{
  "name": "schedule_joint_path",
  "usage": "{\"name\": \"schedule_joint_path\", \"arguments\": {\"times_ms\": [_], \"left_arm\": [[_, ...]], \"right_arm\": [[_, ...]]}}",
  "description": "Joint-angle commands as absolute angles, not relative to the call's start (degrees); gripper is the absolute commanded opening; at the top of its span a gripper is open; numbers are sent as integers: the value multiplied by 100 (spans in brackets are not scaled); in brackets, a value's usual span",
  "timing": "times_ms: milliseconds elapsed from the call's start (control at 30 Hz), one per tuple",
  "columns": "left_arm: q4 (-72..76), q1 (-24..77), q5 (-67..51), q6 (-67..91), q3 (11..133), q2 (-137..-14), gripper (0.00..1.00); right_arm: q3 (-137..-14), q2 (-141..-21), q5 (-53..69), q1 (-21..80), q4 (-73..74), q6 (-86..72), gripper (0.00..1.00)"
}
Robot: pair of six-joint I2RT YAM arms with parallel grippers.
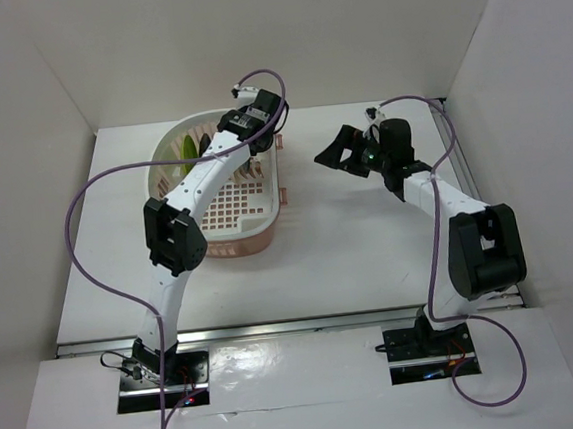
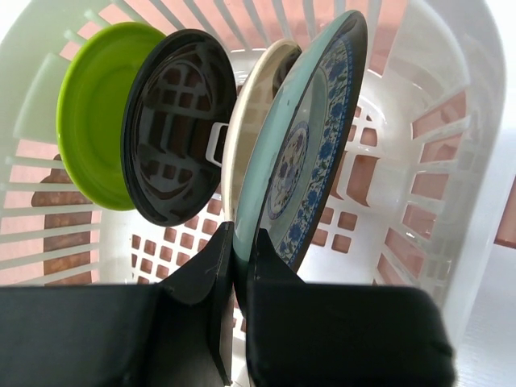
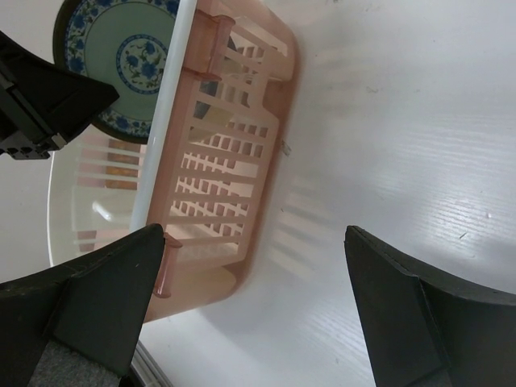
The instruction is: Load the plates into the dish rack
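The teal-blue plate needs to go down into the rack (image 1: 241,241) next, and my left gripper needs to let go of it there.
The dish rack (image 1: 241,241) stands at the back left of the table. In the left wrist view the lime green plate (image 2: 93,113), the black plate (image 2: 177,137) and the cream plate (image 2: 250,121) stand on edge side by side inside the rack (image 2: 459,121). My left gripper (image 2: 242,246) is shut on the lower rim of the teal-blue patterned plate (image 2: 310,145) and holds it upright next to the cream one. My right gripper (image 1: 337,155) hangs open and empty above the bare table, right of the rack. The right wrist view shows the rack (image 3: 234,137) and the teal-blue plate (image 3: 121,56).
White walls close in the table at the back and on both sides. The left arm reaches over the rack's right half (image 1: 203,177). The salmon handle (image 1: 285,195) faces the right arm. A metal rail (image 1: 276,328) runs along the table's near edge.
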State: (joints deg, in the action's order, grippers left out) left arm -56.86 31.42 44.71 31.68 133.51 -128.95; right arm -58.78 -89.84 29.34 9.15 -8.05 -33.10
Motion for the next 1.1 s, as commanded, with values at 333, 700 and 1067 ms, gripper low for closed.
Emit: {"name": "schedule_joint_path", "arguments": {"times_ms": [333, 700, 1067], "left_arm": [[-5607, 3120, 4693, 3252, 13605, -13052, 0], [-5537, 3120, 4641, 3313, 13483, -13104, 0], [-5414, 3120, 4641, 3261, 13430, -13210, 0]], "right_arm": [[-5994, -9158, 3006, 949, -923, -3278, 100], [-6047, -9210, 3059, 949, -976, -3278, 100], [-6047, -9211, 3111, 949, -1028, -3331, 100]]}}
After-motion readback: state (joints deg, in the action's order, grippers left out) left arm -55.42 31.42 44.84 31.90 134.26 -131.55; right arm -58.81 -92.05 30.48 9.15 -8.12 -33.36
